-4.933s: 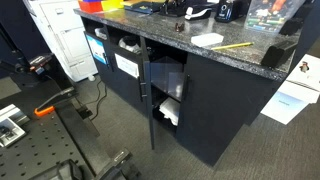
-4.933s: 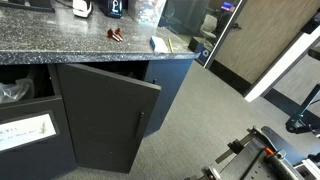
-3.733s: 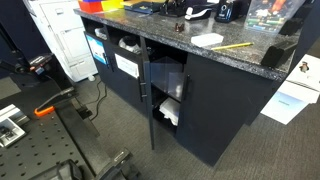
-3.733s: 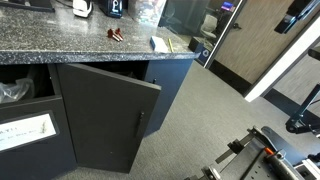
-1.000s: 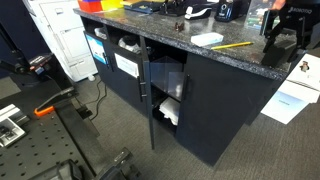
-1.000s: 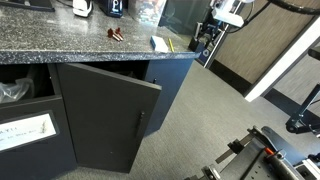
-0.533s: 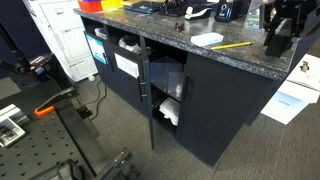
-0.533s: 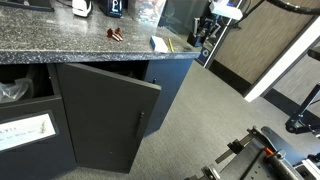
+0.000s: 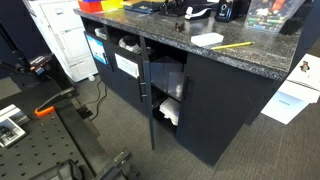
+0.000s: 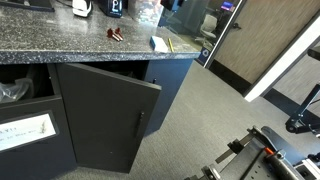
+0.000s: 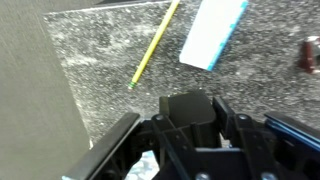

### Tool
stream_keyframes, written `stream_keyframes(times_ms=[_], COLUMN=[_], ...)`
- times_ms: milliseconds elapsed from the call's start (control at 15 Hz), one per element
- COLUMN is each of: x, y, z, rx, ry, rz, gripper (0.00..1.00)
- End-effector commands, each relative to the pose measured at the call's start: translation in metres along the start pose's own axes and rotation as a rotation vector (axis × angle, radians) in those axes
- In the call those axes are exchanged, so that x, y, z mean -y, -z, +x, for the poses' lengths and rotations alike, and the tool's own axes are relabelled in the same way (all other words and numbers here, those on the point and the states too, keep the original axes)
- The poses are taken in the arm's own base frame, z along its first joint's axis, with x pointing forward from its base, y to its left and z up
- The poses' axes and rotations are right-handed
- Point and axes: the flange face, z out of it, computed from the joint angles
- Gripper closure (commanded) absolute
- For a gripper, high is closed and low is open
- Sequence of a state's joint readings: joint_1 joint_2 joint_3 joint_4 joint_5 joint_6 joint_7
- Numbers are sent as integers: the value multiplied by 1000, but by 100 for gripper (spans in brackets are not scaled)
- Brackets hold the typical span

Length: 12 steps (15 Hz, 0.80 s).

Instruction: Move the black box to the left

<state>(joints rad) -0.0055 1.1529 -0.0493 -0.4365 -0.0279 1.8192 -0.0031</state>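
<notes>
My gripper is about to carry the box to bare granite by the red item, below my gripper and to its right in the wrist view. Then it will lower the box and let go.
In the wrist view the black box (image 11: 190, 108), small and matte, sits between the fingers of my gripper (image 11: 190, 118), which is shut on it. Box and gripper hang above the speckled granite counter (image 11: 100, 70), near its edge. Below and beyond the box lie a yellow pencil (image 11: 155, 45) and a white paper pad (image 11: 213, 35). In exterior view 2 the box in the gripper shows at the top edge, above the counter; the counter's end (image 9: 280, 55) where the box stood is bare.
The pad (image 9: 207, 39) and pencil (image 9: 237, 45) lie on the counter. A small red item (image 10: 115, 34) lies further along, with gadgets and cables behind. A cabinet door (image 10: 105, 110) under the counter stands open. The counter's edge drops to grey carpet (image 11: 30, 100).
The gripper has shut on the black box and lifted it off the counter's end. Arm and box have gone out of the first exterior view, but a dark part of gripper and box still shows at the top edge of the second.
</notes>
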Motion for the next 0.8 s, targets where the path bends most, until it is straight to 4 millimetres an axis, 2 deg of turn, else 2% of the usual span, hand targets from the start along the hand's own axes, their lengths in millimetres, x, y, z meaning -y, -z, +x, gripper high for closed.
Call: stream_keyframes(times_ms=[0,200,333,533,733], x=[75,138,172,200,216], y=[38,40,22,-12,-43], z=[-4,-16,-28,-46,-59], rx=[17,61,116,195,254], ry=[138,239,312,370,397], rz=[143,261,298,267,241], gripper=[78,78,78,78,78])
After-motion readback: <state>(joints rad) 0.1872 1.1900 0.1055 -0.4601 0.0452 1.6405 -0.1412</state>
